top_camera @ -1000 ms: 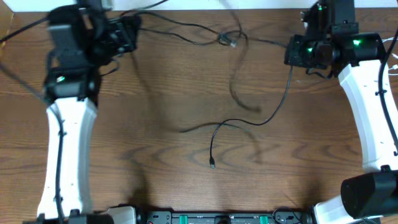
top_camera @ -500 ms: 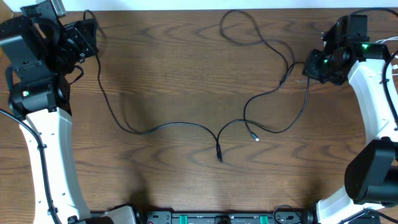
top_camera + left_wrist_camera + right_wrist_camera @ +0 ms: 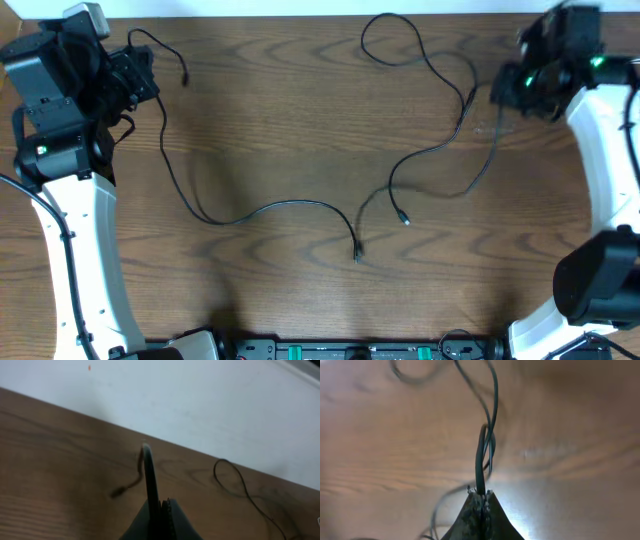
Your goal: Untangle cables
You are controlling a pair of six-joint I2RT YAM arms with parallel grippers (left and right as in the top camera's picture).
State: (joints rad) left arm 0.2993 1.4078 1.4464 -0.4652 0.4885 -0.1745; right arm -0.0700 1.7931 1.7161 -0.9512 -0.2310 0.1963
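The dark cable's plug is near the other cable, so my right gripper will next lift the dark cable toward the right in the overhead view, then let go of it there.
Thin black cables lie spread over the brown table. My left gripper at the far left is shut on one black cable. Its short plug end sticks out to the right, and its long run sweeps down to a plug at the centre. My right gripper at the far right is shut on a dark cable that hangs to the table and ends at a plug. A loop lies at the back centre. Some white cord lies at the far right edge.
The table's back edge meets a white surface just behind my left gripper. Both white arm links stand along the left and right sides. A black and green bar runs along the front edge.
The arms have pulled apart to the table's sides and the bunched cables have spread out. Since half a second ago the right gripper has moved slightly back, and a plug end now shows beside the left gripper.
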